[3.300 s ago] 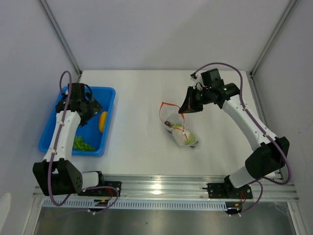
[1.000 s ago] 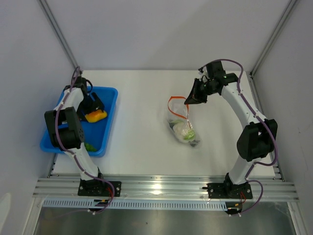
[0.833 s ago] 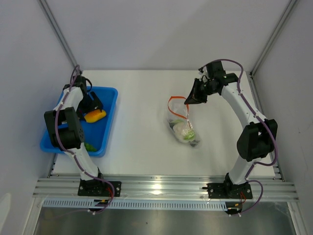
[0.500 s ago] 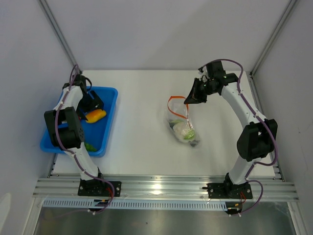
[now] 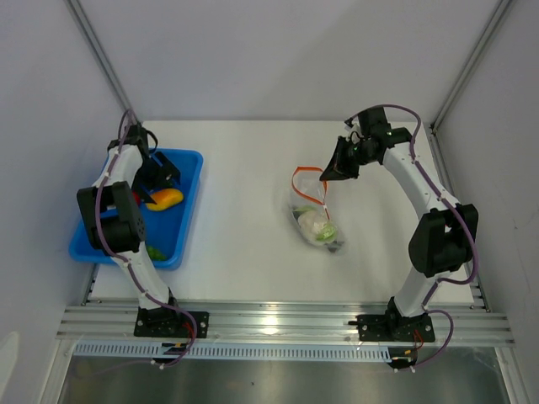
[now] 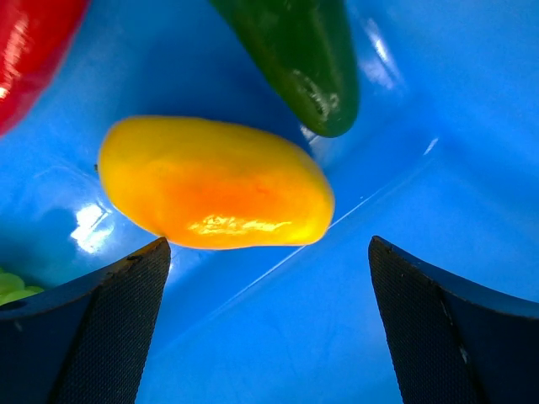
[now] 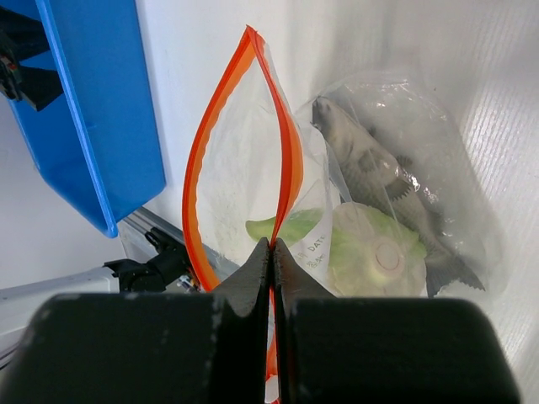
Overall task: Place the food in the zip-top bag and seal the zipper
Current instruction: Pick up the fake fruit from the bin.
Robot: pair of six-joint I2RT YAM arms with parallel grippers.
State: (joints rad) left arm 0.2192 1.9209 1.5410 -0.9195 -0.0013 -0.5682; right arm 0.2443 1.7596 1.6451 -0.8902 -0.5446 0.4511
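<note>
The orange-yellow piece (image 5: 166, 199) (image 6: 215, 185) is below my open fingers with its length across the gap between them, so my left gripper should turn and lower onto it next.
The clear zip-top bag (image 5: 313, 220) lies mid-table with its orange-red zipper (image 5: 305, 172) raised in an open loop. My right gripper (image 5: 325, 178) is shut on one side of the zipper (image 7: 294, 151), at the far right corner of the loop (image 7: 271, 251). The white-green leafy vegetable (image 7: 370, 252) and a grey fish toy (image 7: 375, 164) are inside the bag. My left gripper (image 6: 269, 328) is open over the blue tray (image 6: 421, 126), just short of the orange-yellow piece (image 6: 215, 185). The dark green cucumber (image 6: 295, 50) and red chili (image 6: 29, 42) lie beyond it.
The blue tray (image 5: 184, 225) sits at the table's left edge, with the green grape bunch (image 5: 154, 251) at its near end. The left gripper (image 5: 157, 179) is over the tray's far half. Metal frame posts stand at the back corners.
Since 3.3 s ago the right gripper has kept the bag mouth in an open loop, moving it slightly right and farther back. The left gripper has moved over the orange-yellow piece; little change in the last second.
</note>
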